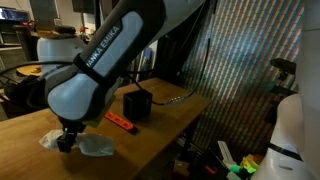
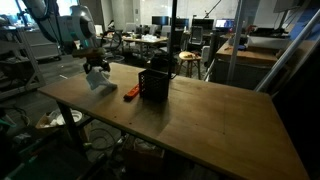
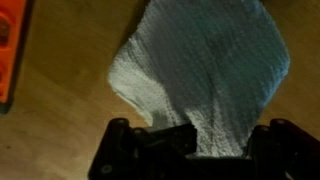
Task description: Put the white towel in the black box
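Observation:
The box's sides stand upright. The towel (image 2: 101, 82) needs to go up in my gripper next, then past the orange-red tool and over the top of the black box (image 2: 154, 73), to be released there.
The white towel (image 3: 200, 60) fills the wrist view, and its folds run together into the gap between my fingers. My gripper (image 3: 222, 140) is shut on a bunched edge of it. In both exterior views the gripper (image 1: 67, 140) (image 2: 95, 68) is low over the wooden table with the towel (image 1: 97, 148) (image 2: 101, 82) spreading out below and beside it. The black box (image 1: 136, 103) (image 2: 154, 80) stands upright on the table, a short way from the towel and apart from the gripper.
A flat orange-red tool (image 1: 121, 122) (image 2: 131, 93) lies on the table between the towel and the box; it shows at the left edge of the wrist view (image 3: 8, 50). A cable runs from my arm. The table edge (image 2: 90, 118) is near.

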Available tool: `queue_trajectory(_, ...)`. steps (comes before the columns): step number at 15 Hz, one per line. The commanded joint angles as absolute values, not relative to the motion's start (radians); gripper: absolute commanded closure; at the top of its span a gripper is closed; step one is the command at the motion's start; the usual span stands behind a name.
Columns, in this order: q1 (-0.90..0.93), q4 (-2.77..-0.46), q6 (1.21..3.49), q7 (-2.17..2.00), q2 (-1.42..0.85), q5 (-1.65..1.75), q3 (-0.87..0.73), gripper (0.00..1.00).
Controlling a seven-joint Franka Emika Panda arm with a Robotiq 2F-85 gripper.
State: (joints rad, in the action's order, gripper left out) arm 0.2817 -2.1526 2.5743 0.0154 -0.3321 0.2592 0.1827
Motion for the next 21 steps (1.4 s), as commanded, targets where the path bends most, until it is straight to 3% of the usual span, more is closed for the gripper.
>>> queue_trajectory(1,0.300,-2.215,2.542,-0.099,-0.185,0.346,0.126,0.98)
queue_trajectory(10,0.232,-2.180,2.375,-0.435,-0.082,0.472,0.064,0.99)
queue_trajectory(21,0.103,-2.064,2.224,-0.460,-0.058,0.568,0.023,0.98)
